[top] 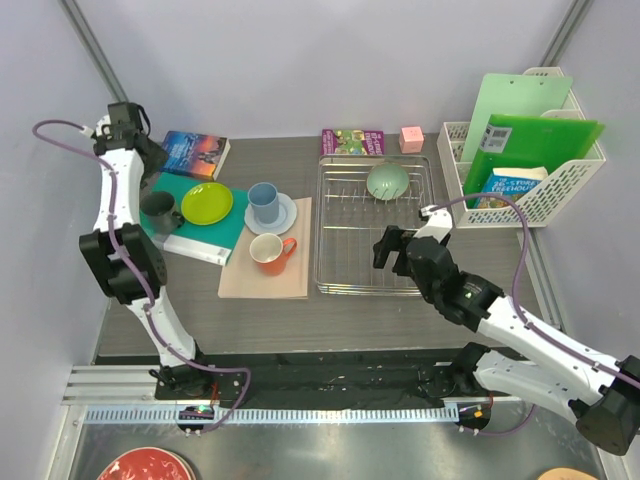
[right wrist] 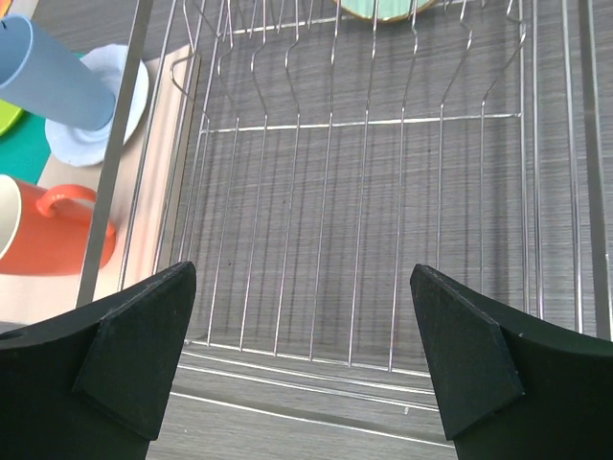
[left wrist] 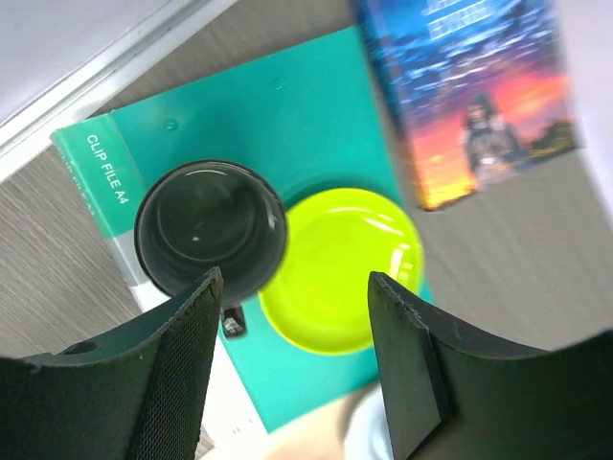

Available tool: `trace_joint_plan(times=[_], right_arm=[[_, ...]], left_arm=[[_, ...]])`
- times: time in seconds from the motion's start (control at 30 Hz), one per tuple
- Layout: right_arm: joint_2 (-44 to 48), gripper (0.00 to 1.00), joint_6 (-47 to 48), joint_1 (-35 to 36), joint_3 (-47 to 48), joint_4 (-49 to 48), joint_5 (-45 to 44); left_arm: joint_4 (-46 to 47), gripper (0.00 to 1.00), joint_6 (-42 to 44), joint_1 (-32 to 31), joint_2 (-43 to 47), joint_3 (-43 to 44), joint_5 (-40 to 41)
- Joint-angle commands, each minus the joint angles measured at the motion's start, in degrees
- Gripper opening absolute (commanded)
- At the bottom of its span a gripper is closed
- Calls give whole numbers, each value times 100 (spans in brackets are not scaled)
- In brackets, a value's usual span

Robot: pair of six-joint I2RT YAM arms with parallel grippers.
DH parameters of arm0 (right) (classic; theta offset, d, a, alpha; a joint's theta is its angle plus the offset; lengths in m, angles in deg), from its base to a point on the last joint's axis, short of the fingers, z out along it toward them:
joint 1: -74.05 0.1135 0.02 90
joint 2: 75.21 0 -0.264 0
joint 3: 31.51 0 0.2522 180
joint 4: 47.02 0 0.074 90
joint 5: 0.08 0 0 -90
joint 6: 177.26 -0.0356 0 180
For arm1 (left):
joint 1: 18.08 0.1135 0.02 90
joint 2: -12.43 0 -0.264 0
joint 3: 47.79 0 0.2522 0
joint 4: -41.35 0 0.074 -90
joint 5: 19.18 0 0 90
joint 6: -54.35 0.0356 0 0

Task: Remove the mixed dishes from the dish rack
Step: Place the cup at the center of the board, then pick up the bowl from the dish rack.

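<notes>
My right gripper will next move outward over the rack [top: 340,262] and then go down onto the sage-green bowl's rim that faces the white basket, because that bowl is the only thing in the rack.
The silver wire dish rack [top: 340,262] holds only the sage-green bowl [top: 387,181] at its far end; the bowl's rim shows in the right wrist view [right wrist: 383,8]. The lime-green plate [top: 207,203] lies on a teal file. The light blue cup [top: 264,202] stands on the white plate [top: 285,216]. The orange mug [top: 272,254] sits on a tan mat. My left gripper [left wrist: 295,280] is open and empty, high above the lime plate [left wrist: 340,268]. My right gripper [right wrist: 302,273] is open and empty over the rack's near edge [right wrist: 364,192], also seen from above [top: 395,248].
A black cup [left wrist: 211,228] stands on the teal file [left wrist: 268,125] beside the lime plate. Books [top: 195,153] and a pink cube [top: 411,138] lie at the back. A white slotted basket [top: 560,185] with green folders stands at right. A red plate [top: 145,467] lies below the table.
</notes>
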Motion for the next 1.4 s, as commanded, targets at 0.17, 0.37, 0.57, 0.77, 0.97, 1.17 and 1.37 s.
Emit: trace_joint_plan(times=[0.17, 0.37, 0.57, 0.77, 0.97, 1.17, 1.37], right_arm=[[-339, 100, 146, -100, 562, -260, -893], [-1155, 100, -283, -1153, 1019, -505, -499], [-2454, 98, -259, -1770, 1747, -1016, -330], [-3713, 98, 872, -1788, 2803, -1461, -770], [-4233, 90, 2621, -1814, 2189, -3957, -1034], [-4532, 88, 2872, -2182, 2205, -4155, -807], [-4751, 81, 2159, -2745, 2461, -3538, -33]], left_arm=[[135, 63, -94, -1578, 1426, 247, -55], [1836, 63, 319, -3432, 2830, -1790, -117], [2324, 60, 443, -5042, 3501, -3215, 550], [2631, 59, 381, -5704, 4142, -4235, 552], [2702, 59, 390, -5757, 4757, -4816, 429], [2807, 60, 337, -5757, 5127, -5229, 420], [2781, 59, 285, -5757, 4961, -5186, 271]])
